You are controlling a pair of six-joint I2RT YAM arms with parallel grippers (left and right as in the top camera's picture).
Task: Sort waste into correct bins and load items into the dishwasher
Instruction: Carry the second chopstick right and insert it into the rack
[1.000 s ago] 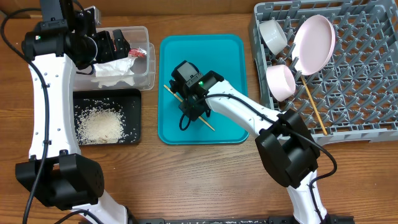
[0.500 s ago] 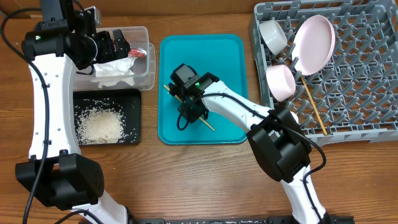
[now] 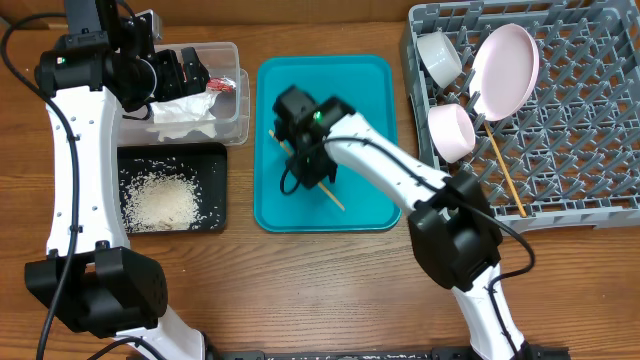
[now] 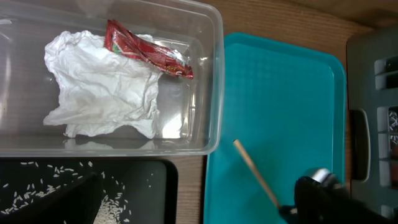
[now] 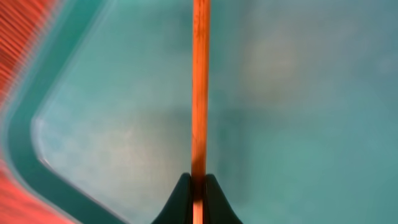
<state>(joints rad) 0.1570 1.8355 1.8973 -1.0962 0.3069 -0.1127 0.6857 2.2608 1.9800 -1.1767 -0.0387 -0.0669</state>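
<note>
A chopstick already lies in the grey dish rack [image 3: 580,160]. My right gripper will next lift off the teal tray and move over the wires [image 3: 523,171] beside that stick to release.
My right gripper [image 3: 306,160] [image 5: 199,186] hangs over the teal serving tray [image 3: 365,90] [image 5: 292,93], shut on a thin wooden chopstick [image 3: 336,201] [image 5: 199,87] [image 4: 254,171]. The stick runs straight out from between the pinched fingertips. A second chopstick [image 3: 506,172] lies in the grey dish rack [image 3: 580,160], beside a pink plate [image 3: 505,68] and two bowls, one white and one pink. My left gripper [image 3: 178,70] stands open above the clear tub [image 3: 238,110] [image 4: 214,93], which holds the crumpled napkin [image 4: 102,93] and red wrapper [image 4: 146,50]. Rice [image 3: 160,200] lies in the black tray [image 3: 217,160].
The teal tray sits mid-table between the bins on the left and the rack at the right. Bare wooden table [image 3: 330,290] runs along the front. My right arm's white links [image 3: 400,180] cross the tray's near right part.
The right gripper has closed on the chopstick and risen slightly over the teal tray, the stick moving with it. The left arm has stayed still.
</note>
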